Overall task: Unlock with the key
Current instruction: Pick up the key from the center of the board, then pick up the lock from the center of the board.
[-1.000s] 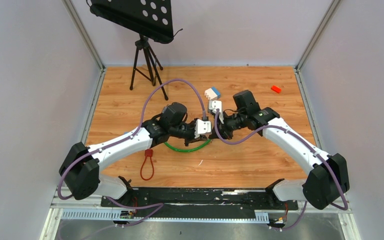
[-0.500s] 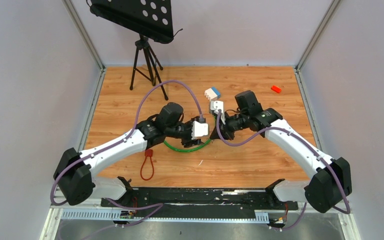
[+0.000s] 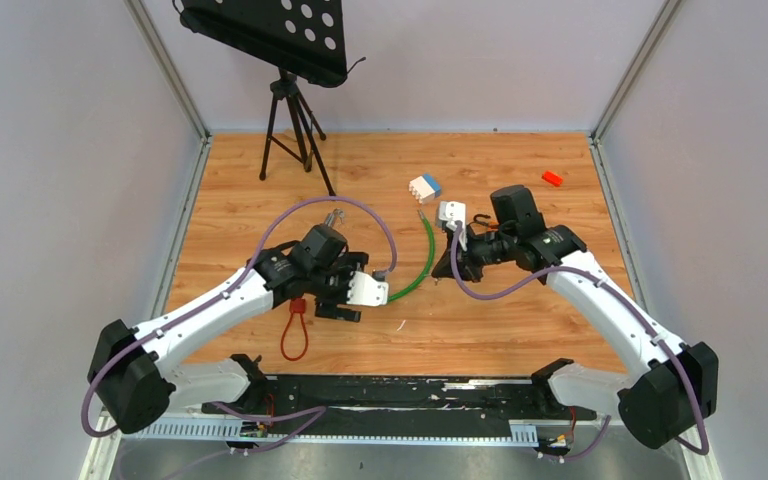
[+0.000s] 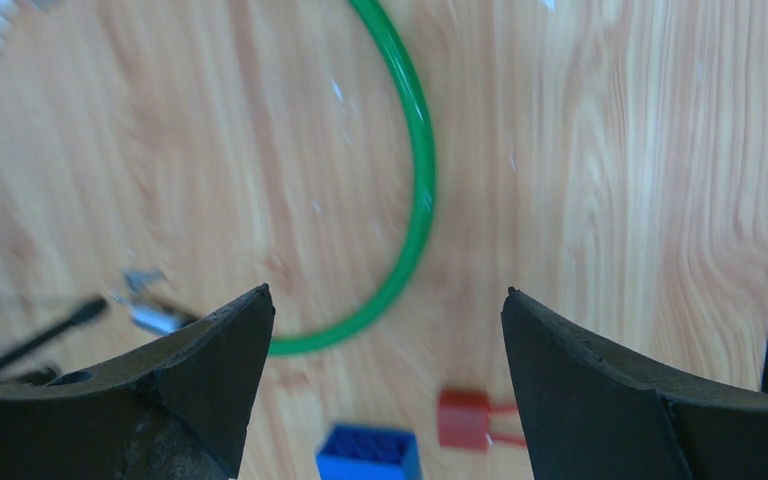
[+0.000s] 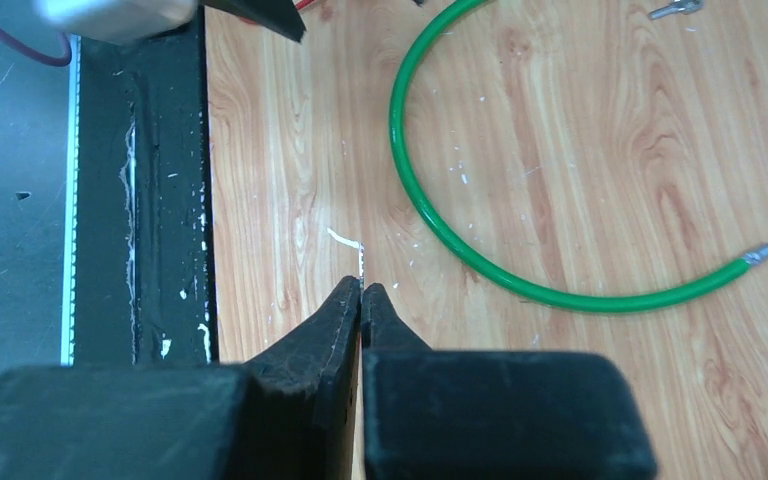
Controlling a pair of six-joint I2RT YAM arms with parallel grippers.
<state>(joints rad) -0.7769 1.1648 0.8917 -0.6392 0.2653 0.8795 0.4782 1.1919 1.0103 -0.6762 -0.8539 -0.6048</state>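
The red lock (image 3: pixel 298 306) (image 4: pixel 463 420) is below my left gripper and to its left in the top view. My left gripper's fingers are empty and open, and I will move them down and across onto the lock next.
The green lock cable lies on the wood as an open arc, its bare metal tip (image 3: pixel 422 214) pointing to the far side. It also shows in the left wrist view (image 4: pixel 422 180) and the right wrist view (image 5: pixel 555 297). A small metal piece shows beside the green lock cable, near the top edge of the right wrist view (image 5: pixel 675 9). My left gripper (image 3: pixel 339 298) hangs open and empty (image 4: pixel 387 292) at the green lock cable's near side. My right gripper (image 3: pixel 443 270) is shut on the key, right of the green lock cable.
A red lock with a red cable loop lies by the left gripper, and a blue brick (image 4: pixel 368 455) sits beneath that gripper. White and blue bricks (image 3: pixel 424 186) and a red brick (image 3: pixel 552 178) lie farther back. A tripod (image 3: pixel 295 125) stands back left. A black rail (image 3: pixel 400 388) lines the near edge.
The left gripper went from shut to wide open and drew back toward the near left. The right arm shifted right. The green lock cable lies in an open arc between them.
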